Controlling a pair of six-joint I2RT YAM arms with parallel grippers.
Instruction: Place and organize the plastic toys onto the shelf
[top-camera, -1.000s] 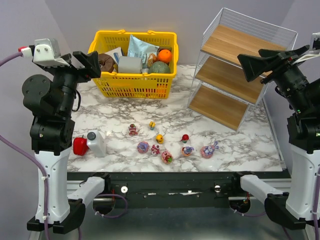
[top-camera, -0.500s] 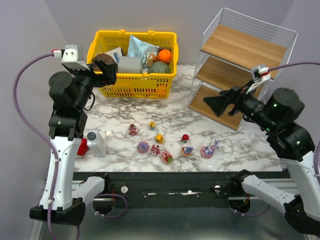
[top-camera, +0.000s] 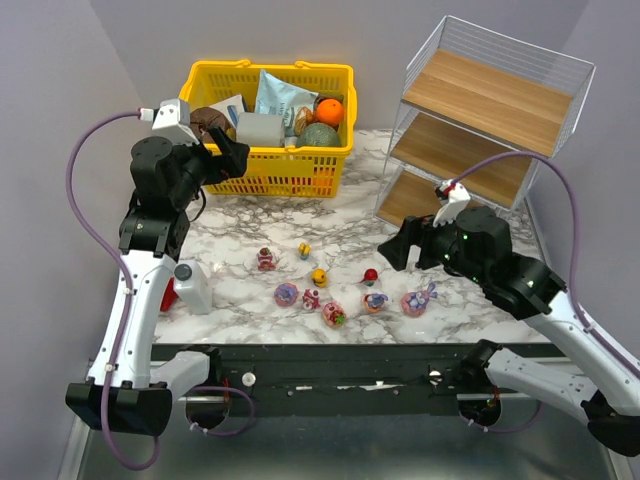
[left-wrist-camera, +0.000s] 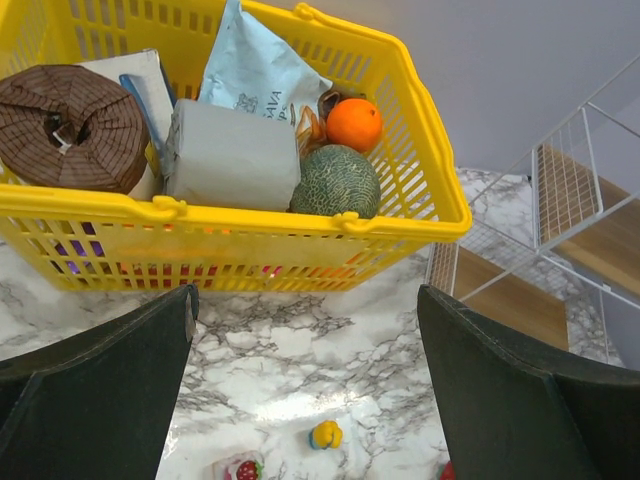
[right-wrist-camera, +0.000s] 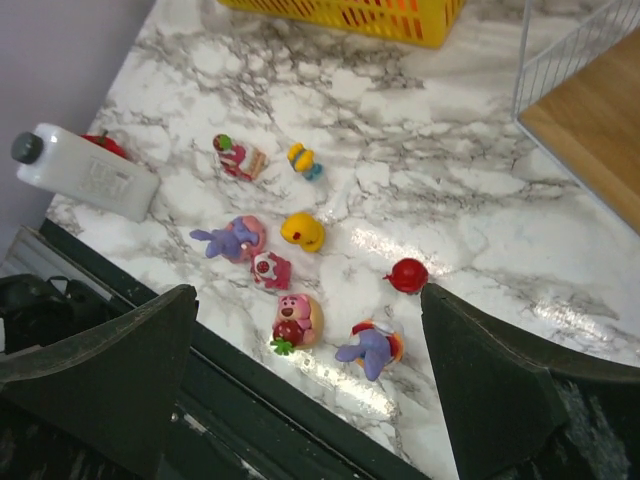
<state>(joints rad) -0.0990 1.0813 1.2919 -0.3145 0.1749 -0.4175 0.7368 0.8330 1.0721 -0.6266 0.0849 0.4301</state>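
Note:
My right gripper needs to move down and back next, onto the ears that stick out on the purple figure (top-camera: 375, 301) by the red piece, because the figure lies below and back.
Several small plastic toys lie loose near the table's front edge: a yellow duck (top-camera: 319, 277) (right-wrist-camera: 302, 230), a red piece (top-camera: 371, 274) (right-wrist-camera: 407, 274), a pink bear (top-camera: 334, 315) (right-wrist-camera: 298, 320), a purple figure (top-camera: 375, 301) (right-wrist-camera: 370, 345) and a cupcake (top-camera: 266, 259) (right-wrist-camera: 238, 158). The shelf (top-camera: 480, 140) (right-wrist-camera: 590, 130) stands at the back right, its wooden boards bare. My right gripper (top-camera: 395, 245) (right-wrist-camera: 308, 292) hovers open above the toys, holding nothing. Over by the basket front, my left gripper (top-camera: 235, 158) (left-wrist-camera: 305, 300) is open and empty; a small yellow duck (left-wrist-camera: 325, 435) lies below it.
A yellow basket (top-camera: 268, 130) (left-wrist-camera: 250, 215) full of groceries stands at the back left. A white bottle (top-camera: 192, 287) (right-wrist-camera: 85, 172) and a red pepper-like object (top-camera: 163, 293) lie at the front left. A black rail runs along the table's near edge.
Both arms have swung inward from raised poses. The right gripper came down and left over the toys; the left gripper moved right toward the basket. Both stay open.

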